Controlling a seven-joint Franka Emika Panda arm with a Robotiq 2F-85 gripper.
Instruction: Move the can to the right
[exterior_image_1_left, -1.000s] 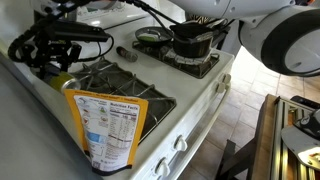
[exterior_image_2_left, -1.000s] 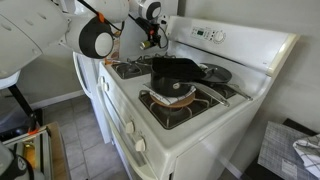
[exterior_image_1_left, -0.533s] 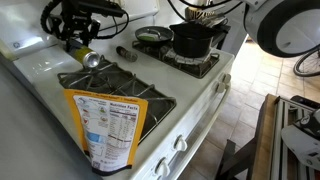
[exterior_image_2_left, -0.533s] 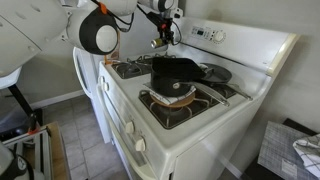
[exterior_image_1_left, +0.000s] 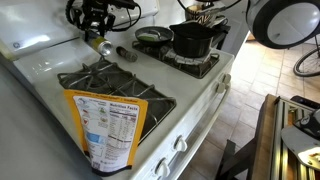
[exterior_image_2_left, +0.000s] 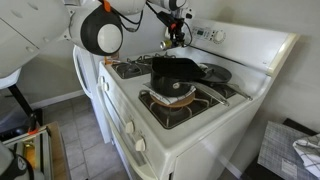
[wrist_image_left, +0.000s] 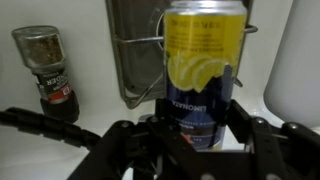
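Observation:
The can (exterior_image_1_left: 97, 45) in my gripper should next move toward the jar and be lowered and let go there, since the white stovetop (exterior_image_1_left: 121, 63) beside the spice jar is bare.
The can (wrist_image_left: 200, 60) has a yellow lemon label, a dark lower band and a shiny silver metal top. In the wrist view it stands upright between my gripper's (wrist_image_left: 200, 125) two black fingers, which are shut on its sides. In both exterior views the gripper (exterior_image_1_left: 98, 18) (exterior_image_2_left: 176, 22) holds the can (exterior_image_1_left: 97, 45) (exterior_image_2_left: 170, 42) above the back of the white stove (exterior_image_1_left: 200, 95), near the control panel (exterior_image_2_left: 210, 36).
A spice jar (wrist_image_left: 50, 70) with a dark label lies beside the can. A small grey cylinder (exterior_image_1_left: 125, 52) lies on the stove. A black pot (exterior_image_1_left: 190, 40) (exterior_image_2_left: 175, 70) sits on a burner. A large yellow packet (exterior_image_1_left: 110, 125) leans at the stove's near end.
The gripper has carried the can along the back of the stove, rightward in both exterior views, closer to the black pot and the control panel.

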